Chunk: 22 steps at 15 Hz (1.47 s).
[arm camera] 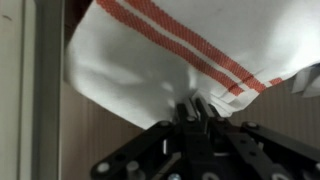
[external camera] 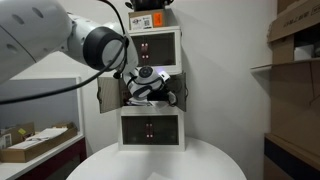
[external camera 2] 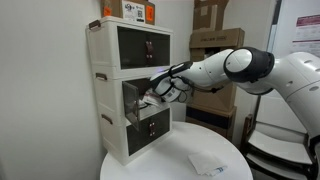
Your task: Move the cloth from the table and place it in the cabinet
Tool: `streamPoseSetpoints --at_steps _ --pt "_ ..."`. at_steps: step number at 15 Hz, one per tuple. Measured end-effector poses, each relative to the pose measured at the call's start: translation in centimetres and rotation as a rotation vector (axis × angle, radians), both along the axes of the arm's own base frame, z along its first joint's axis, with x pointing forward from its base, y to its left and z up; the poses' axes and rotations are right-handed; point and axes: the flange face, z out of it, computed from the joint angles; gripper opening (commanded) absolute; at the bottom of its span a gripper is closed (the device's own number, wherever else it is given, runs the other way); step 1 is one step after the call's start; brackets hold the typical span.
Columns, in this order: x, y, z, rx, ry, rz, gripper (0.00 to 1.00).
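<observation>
My gripper will next push outward, deeper into the cabinet's open middle section [external camera: 168, 88] while it turns, and release the pinched fold of the cloth there, as both cabinet doors stand open beside it.
The cloth [arm camera: 140, 60] is white with red stripes and covers about half of the wrist view. My gripper [arm camera: 193, 106] is shut on a pinched fold of it. In both exterior views the gripper [external camera: 150, 86] [external camera 2: 160, 90] reaches into the open middle compartment of the white three-level cabinet [external camera: 150, 130] [external camera 2: 128, 60], which stands on the round white table [external camera: 150, 168] [external camera 2: 165, 165]. The compartment's two small doors [external camera: 107, 95] stand open on either side of the gripper. How far the cloth rests on the compartment floor is hidden by the hand.
A flat white sheet [external camera 2: 206, 163] lies on the table near its front edge. A box [external camera 2: 130, 10] sits on top of the cabinet. Cardboard boxes stand on shelves beside the table [external camera: 295, 45] [external camera 2: 215, 40]. A low bench with clutter [external camera: 35, 145] is at the side.
</observation>
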Motion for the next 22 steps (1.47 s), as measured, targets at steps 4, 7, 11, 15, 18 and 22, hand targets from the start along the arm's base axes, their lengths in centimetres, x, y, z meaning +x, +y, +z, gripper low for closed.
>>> streamPoseSetpoints --at_steps 4,7,11,15,18,22 --pt "1.7 -0.2 -0.2 0.101 0.031 0.037 0.02" --pt "2.7 0.0 -0.8 0.161 0.059 0.057 0.02" --pt "3.7 0.3 -2.3 0.218 0.09 0.053 0.02" --pt "4.7 0.7 -3.0 0.258 0.099 0.036 0.02" --pt "5.3 0.9 -2.8 0.278 0.091 0.024 0.02" --pt "5.9 1.2 -2.5 0.294 0.084 0.027 0.27"
